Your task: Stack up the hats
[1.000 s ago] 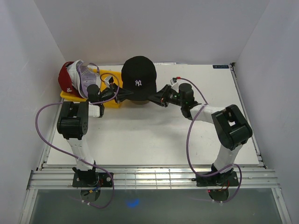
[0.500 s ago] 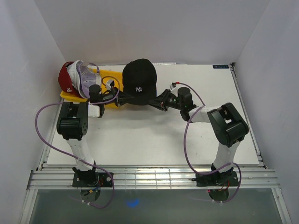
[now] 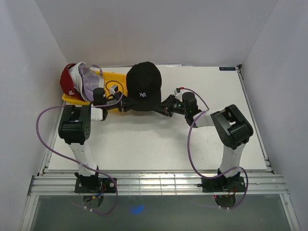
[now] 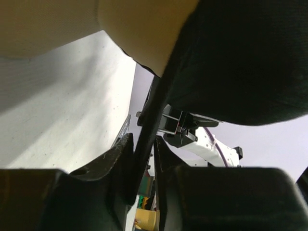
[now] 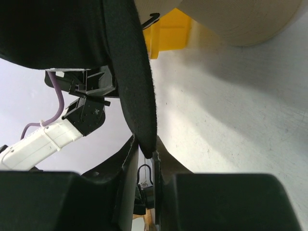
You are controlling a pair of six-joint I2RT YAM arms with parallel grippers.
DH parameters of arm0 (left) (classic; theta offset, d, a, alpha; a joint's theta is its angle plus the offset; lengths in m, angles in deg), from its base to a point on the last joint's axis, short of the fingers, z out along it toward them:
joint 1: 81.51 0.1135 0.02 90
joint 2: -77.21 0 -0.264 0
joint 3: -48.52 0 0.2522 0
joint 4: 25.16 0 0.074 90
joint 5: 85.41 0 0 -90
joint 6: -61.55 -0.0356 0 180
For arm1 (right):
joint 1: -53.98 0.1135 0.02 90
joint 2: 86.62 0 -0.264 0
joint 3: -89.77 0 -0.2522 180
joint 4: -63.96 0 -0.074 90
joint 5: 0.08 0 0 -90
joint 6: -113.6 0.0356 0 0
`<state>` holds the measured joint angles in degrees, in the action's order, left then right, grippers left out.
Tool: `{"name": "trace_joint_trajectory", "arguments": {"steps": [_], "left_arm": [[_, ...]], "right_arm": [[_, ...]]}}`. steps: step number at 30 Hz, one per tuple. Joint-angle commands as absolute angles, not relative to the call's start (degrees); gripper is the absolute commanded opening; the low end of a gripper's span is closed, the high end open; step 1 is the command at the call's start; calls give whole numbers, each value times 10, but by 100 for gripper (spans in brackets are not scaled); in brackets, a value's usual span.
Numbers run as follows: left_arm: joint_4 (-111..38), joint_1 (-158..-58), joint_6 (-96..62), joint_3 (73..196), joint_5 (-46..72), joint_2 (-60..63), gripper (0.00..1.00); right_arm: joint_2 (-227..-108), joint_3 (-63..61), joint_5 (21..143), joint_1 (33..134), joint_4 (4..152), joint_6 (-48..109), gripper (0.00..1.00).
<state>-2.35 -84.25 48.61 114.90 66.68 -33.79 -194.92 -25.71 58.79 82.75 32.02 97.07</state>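
Observation:
I will next lower the pinched rim in my right gripper beside the beige cap (image 5: 231,19) and let go, because the beige cap sits outward of the gripper, already under the black cap.
The black cap (image 3: 143,84) with a white NY hangs between both grippers over the table's back middle. My left gripper (image 3: 124,104) is shut on its left edge and my right gripper (image 3: 161,107) on its right edge. In the left wrist view the gripper (image 4: 144,151) pinches the cap's black rim (image 4: 240,57), with the beige cap (image 4: 144,29) right under it. In the right wrist view the gripper (image 5: 146,153) pinches the black rim (image 5: 130,72), and the beige cap (image 5: 231,19) sits beside it. The beige cap is hidden in the top view.
The red cap (image 3: 66,81), white cap (image 3: 77,76) and lavender cap (image 3: 89,77) lie nested at the back left on the yellow tray (image 3: 117,80), which also shows in the right wrist view (image 5: 168,33). White walls enclose the table.
Both grippers have come closer together and lower with the black cap. The cap now covers the beige cap, whose edge showed below it earlier.

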Motion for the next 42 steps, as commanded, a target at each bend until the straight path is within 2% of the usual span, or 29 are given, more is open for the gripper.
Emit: {"name": "trace_joint_trajectory", "arguments": {"steps": [1,5,14,20,25,32,42], "left_arm": [[-85,-831,466,1161,620,-323,34],[-96,-831,455,1161,618,-319,42],[-150,-830,420,1167,610,-298,43],[-237,-830,351,1175,583,-268,50],[-376,-830,252,1212,533,-249,55],[-488,-830,187,1225,484,-214,57],[-525,-830,165,1238,472,-144,57]], "right_arm": [[-1967,-270,577,823,338,945,9],[-1974,-271,582,823,338,946,9],[-1989,-259,592,822,339,950,9],[-2002,-249,597,822,341,953,8],[-2011,-241,599,822,340,957,8],[-2024,-227,605,823,346,959,8],[-2055,-191,610,824,365,964,8]]}}
